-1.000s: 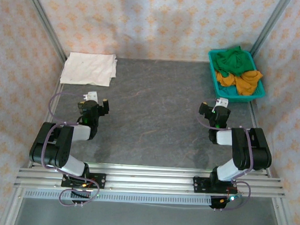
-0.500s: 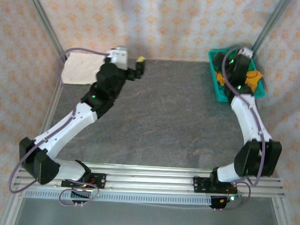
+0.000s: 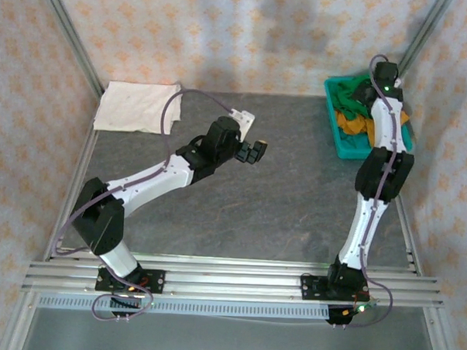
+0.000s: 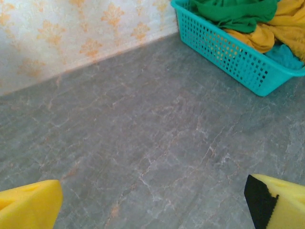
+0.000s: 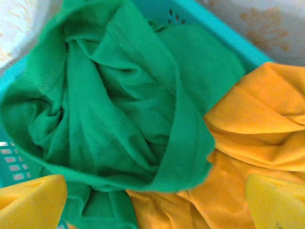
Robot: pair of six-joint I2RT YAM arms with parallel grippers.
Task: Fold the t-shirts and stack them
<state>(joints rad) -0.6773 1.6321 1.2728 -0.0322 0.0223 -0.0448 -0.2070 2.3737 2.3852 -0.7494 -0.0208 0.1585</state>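
Observation:
The bright green t-shirt's lower fold (image 5: pixel 151 179) lies between the spread yellow fingers. My right gripper moves down, open, into the teal basket onto that fold next.
A crumpled bright green t-shirt (image 5: pixel 119 95) lies on top of mustard-orange t-shirts (image 5: pixel 257 124) in the teal basket (image 3: pixel 340 133) at the back right. My right gripper (image 5: pixel 153 202) hangs open just above them, its yellow pads either side of the green cloth's lower fold and holding nothing. A cream-white t-shirt (image 3: pixel 137 106) lies folded flat at the back left corner. My left gripper (image 3: pixel 254 150) is open over the bare middle of the table, facing the basket (image 4: pixel 224 47), where the green t-shirt (image 4: pixel 233 12) and a mustard one (image 4: pixel 257 36) show.
The grey marbled tabletop (image 3: pixel 240 206) is bounded by patterned walls at the back and sides. Metal frame posts (image 3: pixel 73 40) rise at the back corners. The right arm (image 3: pixel 377 173) stretches up along the right edge of the table.
Both arms have unfolded from near their bases. The left gripper rose and swung to the table's middle. The right gripper reached out over the basket.

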